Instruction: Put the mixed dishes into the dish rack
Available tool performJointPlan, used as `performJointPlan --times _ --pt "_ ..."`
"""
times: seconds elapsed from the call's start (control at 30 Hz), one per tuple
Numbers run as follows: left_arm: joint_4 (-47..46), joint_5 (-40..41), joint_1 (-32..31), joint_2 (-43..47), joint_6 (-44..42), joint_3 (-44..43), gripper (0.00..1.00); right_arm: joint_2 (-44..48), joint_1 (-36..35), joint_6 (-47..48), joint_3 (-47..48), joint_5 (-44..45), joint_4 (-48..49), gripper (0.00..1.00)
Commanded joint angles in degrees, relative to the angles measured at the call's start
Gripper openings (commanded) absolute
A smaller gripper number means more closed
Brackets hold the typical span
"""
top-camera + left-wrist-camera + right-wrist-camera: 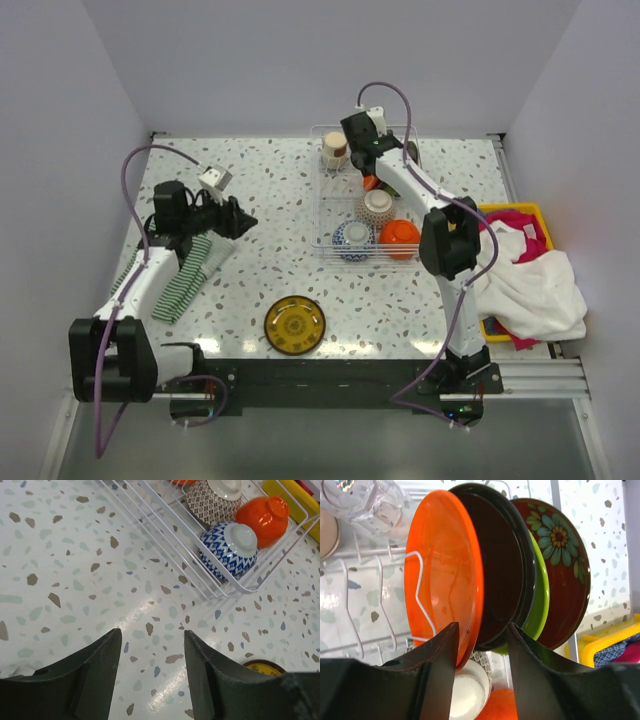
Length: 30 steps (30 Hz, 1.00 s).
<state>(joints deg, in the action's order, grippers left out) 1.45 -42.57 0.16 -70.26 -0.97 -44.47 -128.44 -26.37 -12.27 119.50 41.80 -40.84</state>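
The gold-patterned plate isn't in the rack yet and lies below and back from my left gripper. My left gripper should next bring its open fingers back and down astride its far rim (283,299).
The dish rack (322,215) stands at the back middle of the table. In it an orange plate (442,580), a black plate (500,570), a lime green plate (543,600) and a dark red flowered plate (565,565) stand on edge. My right gripper (482,630) is open just above them, its left finger beside the orange plate's rim. A blue-white bowl (229,547), an orange bowl (262,512) and a brown-patterned bowl (212,500) lie upside down in the rack. An amber-yellow black-patterned plate (294,325) lies flat on the table. My left gripper (152,640) hangs open over bare table.
A green-white striped cloth (190,270) lies under the left arm. A yellow bin (520,212) heaped with white and pink cloths sits at the right edge. A beige cup (334,148) and a glass cup (370,500) stand at the rack's far end.
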Motion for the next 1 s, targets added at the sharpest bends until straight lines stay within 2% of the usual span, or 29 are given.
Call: performJointPlan --times 0.0,0.1,0.2,0.33,0.5,0.6,0.73,0.97 --pt "4.7 -3.7 -1.9 -2.9 -8.4 1.2 0.58 8.5 0.3 -0.3 0.5 -3.5 -4.1 0.53" --pt "11.2 -6.5 -2.8 -6.3 -17.1 0.6 0.58 11.8 0.2 -1.2 2.4 -5.9 -8.6 0.58" --pt "16.7 -8.3 -4.5 -9.4 -25.2 0.3 0.59 16.2 0.0 -1.5 0.3 -6.4 -9.9 0.61" --pt "24.4 -8.4 -8.6 -13.2 -34.8 -1.3 0.59 23.1 0.0 -1.0 -11.3 -9.1 -7.8 0.64" --pt "28.5 -6.9 -13.5 -17.4 -39.5 -2.4 0.58 30.2 -0.1 -1.0 -22.4 -19.5 -6.5 0.64" --pt "28.5 -5.6 -14.1 -18.8 -40.6 -2.7 0.58 33.1 -0.1 0.4 -27.6 -24.6 -6.3 0.71" --pt "31.1 -5.8 -15.0 -21.0 -42.6 -4.0 0.57 36.0 0.0 0.4 -31.1 -26.3 -5.9 0.73" --pt "33.7 -5.4 -20.4 -24.7 -43.9 -5.5 0.56 39.9 0.0 0.1 -35.5 -26.5 -4.6 0.73"
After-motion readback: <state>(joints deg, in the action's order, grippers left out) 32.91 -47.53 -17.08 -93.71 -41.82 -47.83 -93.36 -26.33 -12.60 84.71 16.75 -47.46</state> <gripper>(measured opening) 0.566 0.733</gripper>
